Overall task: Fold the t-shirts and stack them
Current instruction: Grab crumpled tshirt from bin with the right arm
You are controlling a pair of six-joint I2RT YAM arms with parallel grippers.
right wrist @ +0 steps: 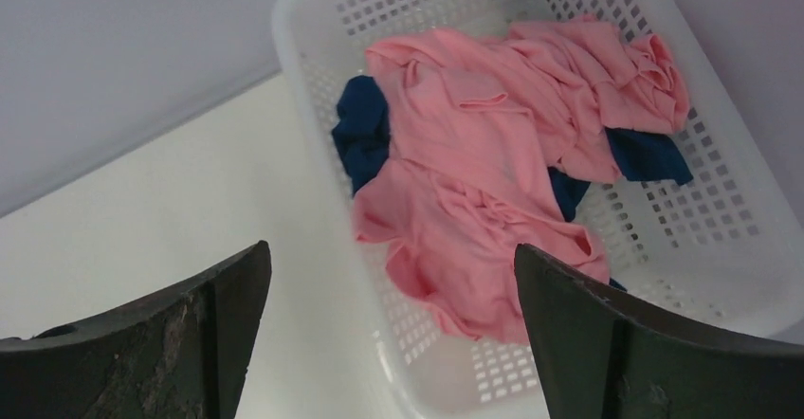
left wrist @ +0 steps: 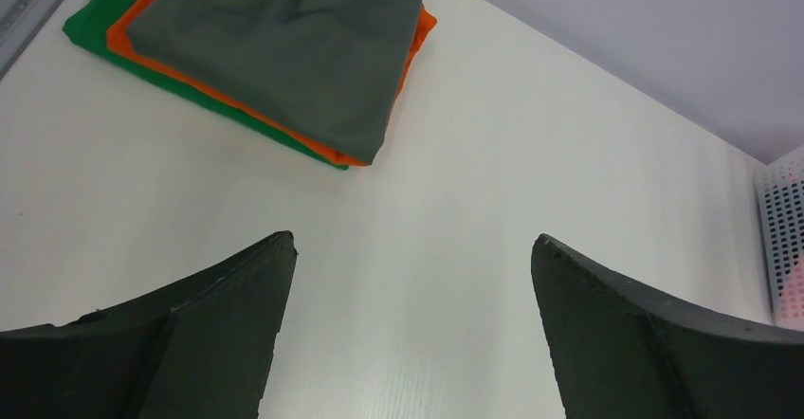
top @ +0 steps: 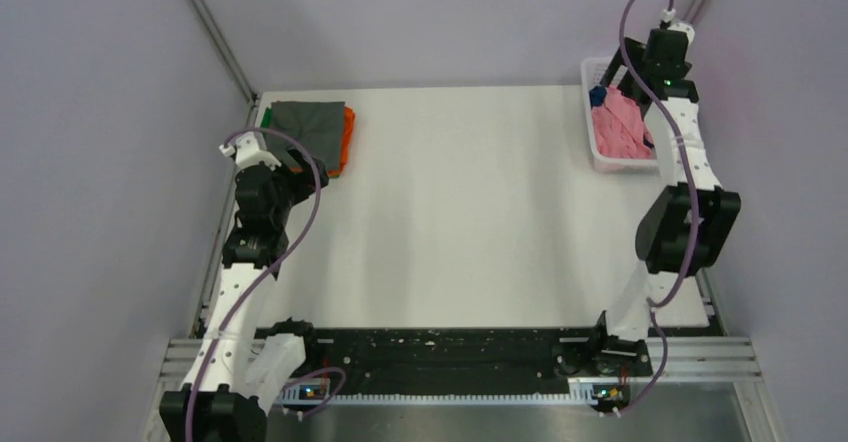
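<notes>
The light pink t-shirt lies over the dark blue one, so the robot's right gripper will go down into the basket onto the pink t-shirt's middle (top: pixel 617 111) (right wrist: pixel 467 156) and close.
A folded stack lies at the table's far left: a grey t-shirt (top: pixel 308 122) (left wrist: pixel 284 40) on top, an orange one (top: pixel 347 137) (left wrist: pixel 422 30) under it, a green one (top: pixel 265 117) (left wrist: pixel 104 21) at the bottom. A crumpled light pink t-shirt (top: pixel 620 127) (right wrist: pixel 474 173) and a dark blue one (top: pixel 597 94) (right wrist: pixel 365 130) lie in the white mesh basket (top: pixel 600 157) (right wrist: pixel 313 106). My left gripper (top: pixel 298 167) (left wrist: pixel 412 244) is open and empty, just short of the stack. My right gripper (top: pixel 628 90) (right wrist: pixel 393 253) is open and empty, above the basket's near rim.
The basket stands at the table's far right edge, and its corner shows in the left wrist view (left wrist: pixel 782 229). Purple walls close in the back and sides. A black rail (top: pixel 450 347) runs along the near edge between the arm bases.
</notes>
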